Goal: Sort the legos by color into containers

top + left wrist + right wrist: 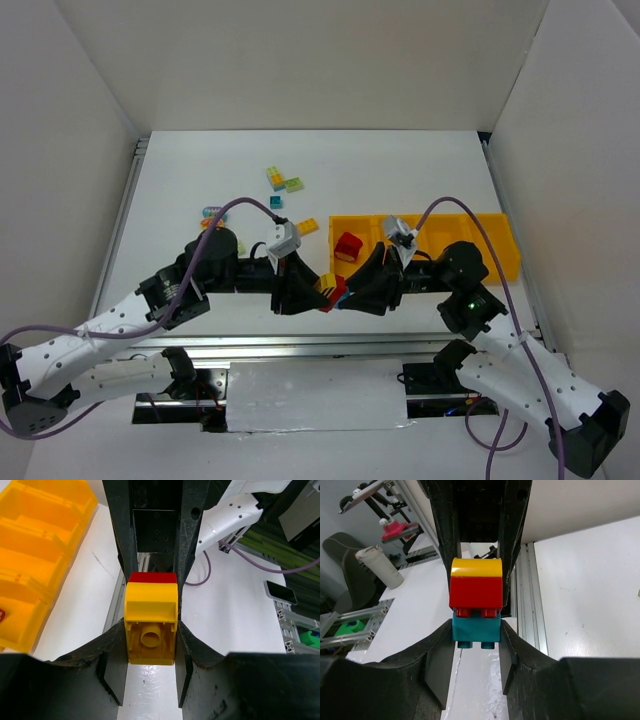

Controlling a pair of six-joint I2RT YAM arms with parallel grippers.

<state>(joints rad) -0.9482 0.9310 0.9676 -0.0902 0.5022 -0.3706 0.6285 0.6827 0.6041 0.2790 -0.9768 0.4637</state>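
Observation:
The teal brick should next be pulled off the clump by my right gripper. My right gripper should then move outward over the tray section beside the red brick's and tip down.
A clump of three legos hangs between my two grippers over the table's near edge. My left gripper (316,291) (150,647) is shut on the yellow brick (150,625), whose hollow underside faces the left wrist camera. Behind it sits the red brick (152,577) (476,592). My right gripper (347,292) (476,641) is shut on the teal brick (475,631); the red brick's studs show in a small gap above it. The containers (505,262) (45,540) form a yellow-orange tray at the right, with one red brick (348,246) in the leftmost compartment.
Loose legos lie on the far table: a yellow-teal pair (274,177), a pale green one (294,184), a teal one (276,202), a mixed clump (214,214) and a yellow brick (308,226). A metal rail (330,345) runs along the near edge.

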